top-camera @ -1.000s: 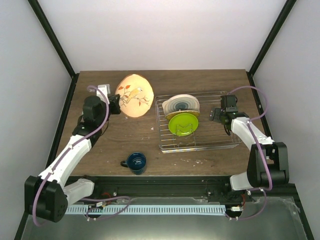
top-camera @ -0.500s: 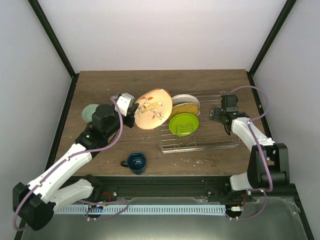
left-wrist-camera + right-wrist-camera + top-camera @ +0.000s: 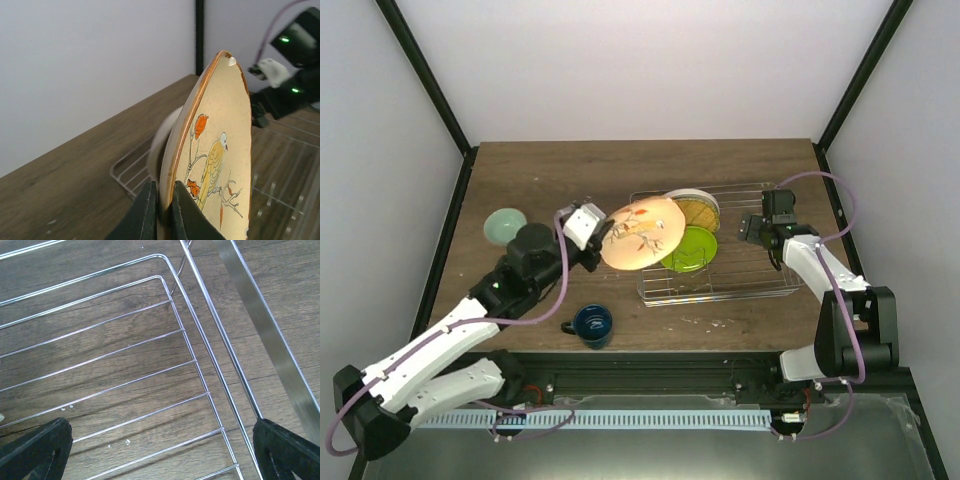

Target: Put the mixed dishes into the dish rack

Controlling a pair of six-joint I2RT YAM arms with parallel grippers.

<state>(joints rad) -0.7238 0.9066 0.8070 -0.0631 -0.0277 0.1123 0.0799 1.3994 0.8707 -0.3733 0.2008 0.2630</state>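
Observation:
The left gripper moves across to the right in the top view next, lowers and releases, since free rack wires lie below there beside the lime green plate [image 3: 696, 248].
My left gripper [image 3: 600, 238] [image 3: 161, 210] is shut on the rim of the tan plate with a bird drawing [image 3: 642, 233] [image 3: 215, 150], held on edge above the left end of the silver wire dish rack [image 3: 760, 285] [image 3: 125, 172]. In the rack stand a cream plate [image 3: 686, 195], a yellow-orange plate [image 3: 700, 212] and a lime green plate [image 3: 696, 248], partly hidden behind the tan plate. The pale mint bowl [image 3: 505, 225] sits at the table's left, and the dark blue mug [image 3: 591, 323] near the front edge. My right gripper [image 3: 757, 229] [image 3: 162, 450] hangs open over the rack's right end [image 3: 200, 370].
Dark frame posts [image 3: 430, 90] and white walls close in the table on three sides. The brown wooden tabletop [image 3: 570, 170] runs behind and left of the rack. Small white crumbs [image 3: 715, 322] lie in front of the rack.
My left arm has swung right with the tan plate, from the table's back left to over the rack's left end. The mint bowl has come into view. The right arm has not moved.

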